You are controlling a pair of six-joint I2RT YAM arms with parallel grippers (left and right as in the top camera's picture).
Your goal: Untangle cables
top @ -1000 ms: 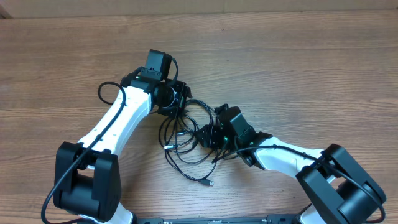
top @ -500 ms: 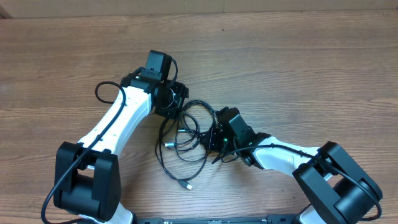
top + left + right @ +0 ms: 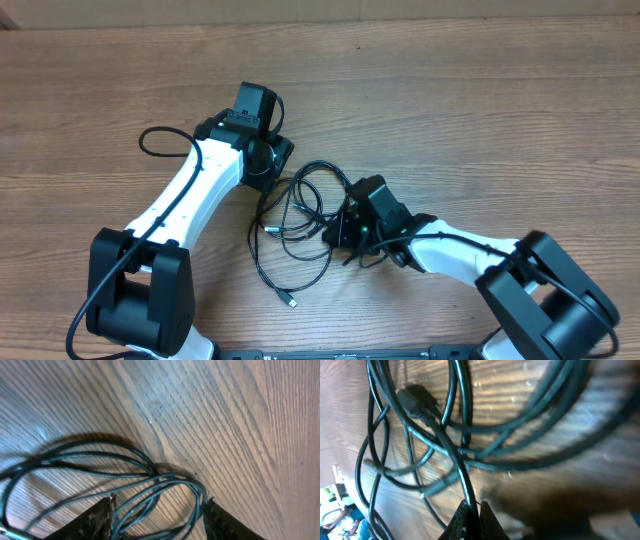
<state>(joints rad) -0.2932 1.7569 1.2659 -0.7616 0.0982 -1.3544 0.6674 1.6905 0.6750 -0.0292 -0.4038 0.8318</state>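
The right gripper pulls its piece of cable to the right in the overhead view next, onto bare wood beside the tangle, and releases it, since it crosses other loops.
The cables (image 3: 300, 215) lie as a tangle of thin black loops on the wood between my two arms. One free plug end (image 3: 291, 300) trails toward the front. My left gripper (image 3: 277, 162) sits at the tangle's upper left. In the left wrist view it (image 3: 157, 510) is open, and several cable loops (image 3: 165, 485) pass between its fingers (image 3: 97, 520) without being pinched. My right gripper (image 3: 334, 232) is at the tangle's right edge. In the right wrist view it (image 3: 471, 509) is shut on one cable strand (image 3: 455, 460). A plug connector (image 3: 415, 400) lies further out among the crossing loops.
The wooden table (image 3: 480, 110) carries only the cables and the arms. The left arm's own thicker wire (image 3: 160, 140) bows out to the left of it. Both arm bases stand at the front edge.
My right gripper has shut on a cable strand. My left gripper has opened wider. The tangle has spread, and the free plug end has swung left and toward the front.
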